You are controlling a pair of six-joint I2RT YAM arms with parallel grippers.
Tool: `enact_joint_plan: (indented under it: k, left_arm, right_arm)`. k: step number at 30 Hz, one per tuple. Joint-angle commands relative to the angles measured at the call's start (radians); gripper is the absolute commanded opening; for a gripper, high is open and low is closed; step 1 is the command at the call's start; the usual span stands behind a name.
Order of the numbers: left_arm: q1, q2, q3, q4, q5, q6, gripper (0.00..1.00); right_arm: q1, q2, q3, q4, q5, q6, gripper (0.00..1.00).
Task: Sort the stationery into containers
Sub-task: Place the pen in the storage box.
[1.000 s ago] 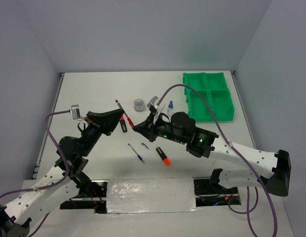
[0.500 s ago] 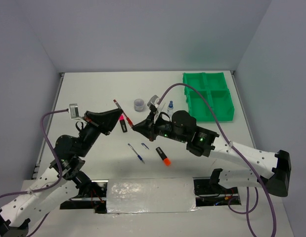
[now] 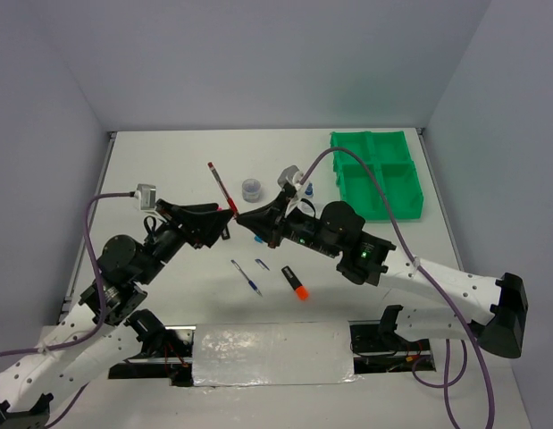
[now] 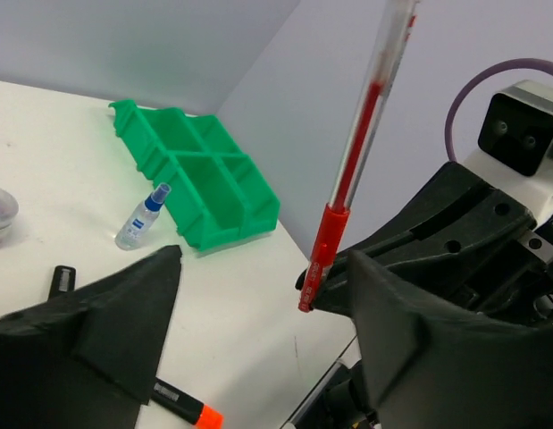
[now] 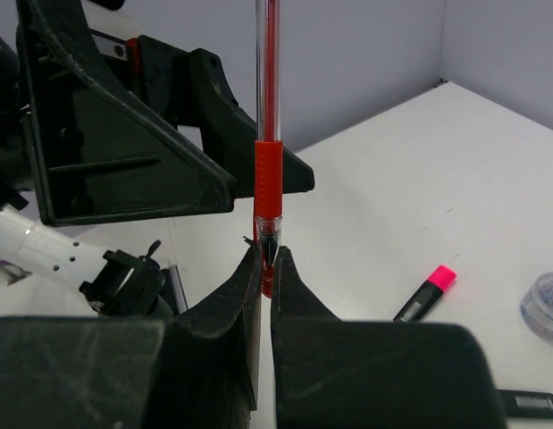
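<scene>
The right gripper next swings across and down to release over the tray's near bottle-side section (image 3: 357, 191), as that lies to its right in the top view.
A thin red pen (image 3: 220, 184) stands tilted above the table, and my right gripper (image 3: 239, 217) is shut on its tip. In the right wrist view the pen (image 5: 268, 107) rises from between the closed fingertips of that gripper (image 5: 267, 259). My left gripper (image 3: 228, 222) is open just left of it. In the left wrist view the pen (image 4: 361, 134) stands between the spread jaws of the left gripper (image 4: 265, 259), close to the right finger, touching neither. The green tray (image 3: 376, 174) sits at the far right.
On the table lie a blue pen (image 3: 246, 277), an orange-ended highlighter (image 3: 295, 282), a pink-ended highlighter (image 5: 425, 295) and another black highlighter (image 4: 60, 280). A blue-capped bottle (image 3: 306, 191) and a round tub (image 3: 250, 189) stand left of the tray.
My left gripper has opened and let go of the red pen. The right gripper stays shut on the pen's tip, and the pen has shifted slightly towards the back.
</scene>
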Motion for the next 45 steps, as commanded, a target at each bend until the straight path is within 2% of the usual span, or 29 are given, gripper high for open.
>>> enact_joint_plan:
  k: [1,2,3,10,18,19,23,27,31,35,45]
  left_arm:
    - [-0.003,0.002,0.066,-0.002,-0.003,0.03,0.89]
    - [-0.004,0.002,0.076,-0.008,-0.004,0.033,0.98]
    - [-0.004,0.001,0.079,-0.013,-0.004,0.034,0.99]
    - [-0.003,-0.03,0.105,-0.14,-0.075,0.076,0.99]
    - [-0.004,-0.087,0.264,-0.569,-0.158,0.249,0.99]
    - [-0.003,-0.085,0.281,-0.653,-0.159,0.261,0.99]
    - [-0.003,-0.09,0.323,-0.791,-0.193,0.332,0.99]
    - [-0.003,-0.127,0.272,-0.815,-0.256,0.36,0.99]
    - [-0.003,-0.159,0.238,-0.771,-0.193,0.38,0.99]
    - [-0.003,-0.166,0.228,-0.779,-0.199,0.372,0.99]
    - [-0.003,-0.202,0.214,-0.765,-0.184,0.372,0.99]
  right_arm:
    - [-0.003,-0.012,-0.008,0.081,0.051,0.013,0.0]
    - [-0.003,-0.009,-0.009,0.073,0.057,0.012,0.0]
    - [-0.005,-0.006,-0.011,0.069,0.062,0.013,0.0]
    - [-0.091,-0.038,-0.061,0.041,0.137,0.052,0.0]
    - [-0.373,-0.216,-0.228,-0.111,0.275,0.067,0.0]
    - [-0.405,-0.23,-0.244,-0.123,0.272,0.063,0.0]
    - [-0.584,-0.258,-0.285,-0.193,0.191,0.064,0.0]
    - [-0.756,-0.195,-0.261,-0.266,0.132,0.081,0.0]
    - [-0.946,-0.114,-0.216,-0.335,0.051,0.122,0.0]
    - [-1.003,0.019,-0.146,-0.375,0.02,0.159,0.0]
    - [-1.014,0.265,-0.057,-0.304,0.049,0.236,0.0]
